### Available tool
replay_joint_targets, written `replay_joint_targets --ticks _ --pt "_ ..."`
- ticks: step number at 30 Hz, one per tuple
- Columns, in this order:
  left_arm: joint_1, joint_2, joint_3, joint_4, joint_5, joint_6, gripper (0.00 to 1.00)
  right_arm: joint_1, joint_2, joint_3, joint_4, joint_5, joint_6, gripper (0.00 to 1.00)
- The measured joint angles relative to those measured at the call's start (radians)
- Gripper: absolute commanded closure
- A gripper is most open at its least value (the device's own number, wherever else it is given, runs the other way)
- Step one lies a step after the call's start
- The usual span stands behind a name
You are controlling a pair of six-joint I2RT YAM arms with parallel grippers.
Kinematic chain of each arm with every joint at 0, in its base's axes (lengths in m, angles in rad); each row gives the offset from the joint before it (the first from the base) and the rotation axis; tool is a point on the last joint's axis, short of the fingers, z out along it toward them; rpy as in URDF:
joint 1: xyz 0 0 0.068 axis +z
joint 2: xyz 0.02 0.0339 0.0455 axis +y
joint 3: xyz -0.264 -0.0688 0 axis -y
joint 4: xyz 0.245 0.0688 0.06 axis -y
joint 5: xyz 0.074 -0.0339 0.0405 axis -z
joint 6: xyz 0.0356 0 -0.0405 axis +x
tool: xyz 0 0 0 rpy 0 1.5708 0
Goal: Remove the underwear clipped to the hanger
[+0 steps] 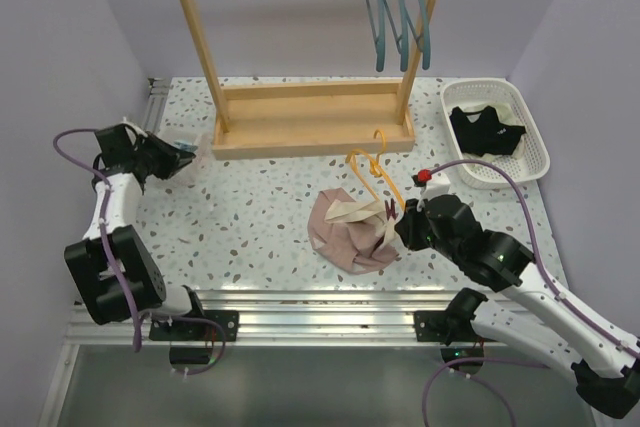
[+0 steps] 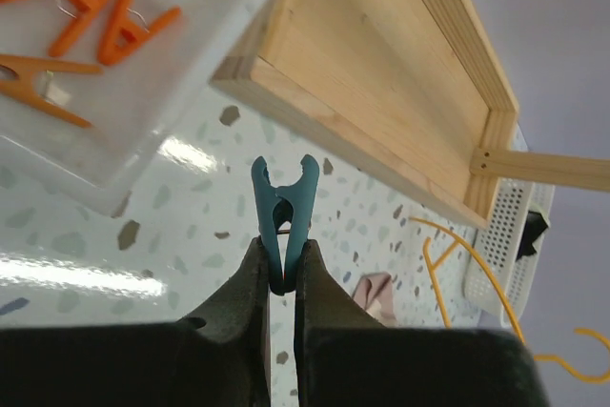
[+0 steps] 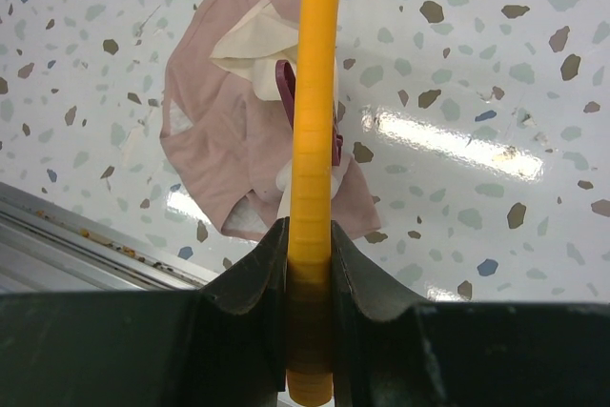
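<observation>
The other loose clothespins lie in the clear tray (image 2: 143, 116). I need to swing my left gripper to the left in the top view next, turning it over that tray.
The dusty pink underwear (image 1: 345, 230) (image 3: 224, 145) lies bunched on the table, and a dark red clip (image 3: 284, 92) holds it to the yellow hanger (image 1: 378, 169) (image 3: 314, 121). My right gripper (image 1: 402, 223) (image 3: 310, 240) is shut on the hanger's bar just right of the cloth. The black underwear (image 1: 487, 129) lies in the white basket (image 1: 537, 147). Far left, my left gripper (image 1: 186, 158) (image 2: 282, 262) is shut on a teal clothespin (image 2: 284, 205), beside a clear tray (image 2: 143, 116) of orange clothespins (image 2: 91, 16).
A wooden rack (image 1: 310, 119) stands at the back centre, with teal hangers (image 1: 395, 7) hanging from its top right. The basket sits at the back right corner. An aluminium rail (image 1: 300, 299) runs along the near table edge.
</observation>
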Motion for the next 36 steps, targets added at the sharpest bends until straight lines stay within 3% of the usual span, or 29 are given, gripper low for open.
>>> replay_joint_targets --ticks 7,9,10,13,15,18,20,21,30,33,36 --pt "0.043 0.100 0.150 -0.040 -0.199 0.047 1.00 0.000 0.000 0.000 0.000 -0.001 -0.001 1.00" --pt "0.043 0.132 0.201 -0.046 -0.257 0.055 0.85 0.000 0.000 0.000 0.000 -0.004 -0.001 1.00" --pt "0.043 0.152 0.228 -0.048 -0.280 0.058 0.65 0.000 0.000 0.000 0.000 -0.005 -0.002 1.00" --pt "0.043 0.213 0.288 -0.047 -0.323 0.071 0.41 0.000 0.001 0.000 0.000 -0.008 -0.006 1.00" --pt "0.043 0.244 0.300 -0.043 -0.335 0.075 0.32 0.000 0.007 0.001 0.001 -0.009 -0.008 1.00" --pt "0.043 0.270 0.296 -0.032 -0.326 0.072 0.26 0.000 0.011 0.002 0.004 -0.019 -0.008 1.00" --pt "0.043 0.274 0.279 -0.012 -0.308 0.069 0.16 0.000 0.013 0.002 0.008 -0.023 -0.008 1.00" --pt "0.043 0.274 0.269 -0.003 -0.298 0.067 0.01 0.000 0.013 0.003 0.008 -0.023 -0.008 1.00" --pt "0.005 0.145 0.113 0.054 -0.179 0.017 0.00 0.000 0.011 0.003 0.009 -0.024 -0.008 1.00" --pt "-0.125 0.033 0.092 0.068 -0.153 0.000 0.00 0.000 0.013 0.003 0.016 -0.031 -0.008 1.00" --pt "-0.327 -0.103 0.012 0.114 -0.110 -0.054 0.00 0.000 0.023 0.003 0.038 -0.052 -0.008 1.00"
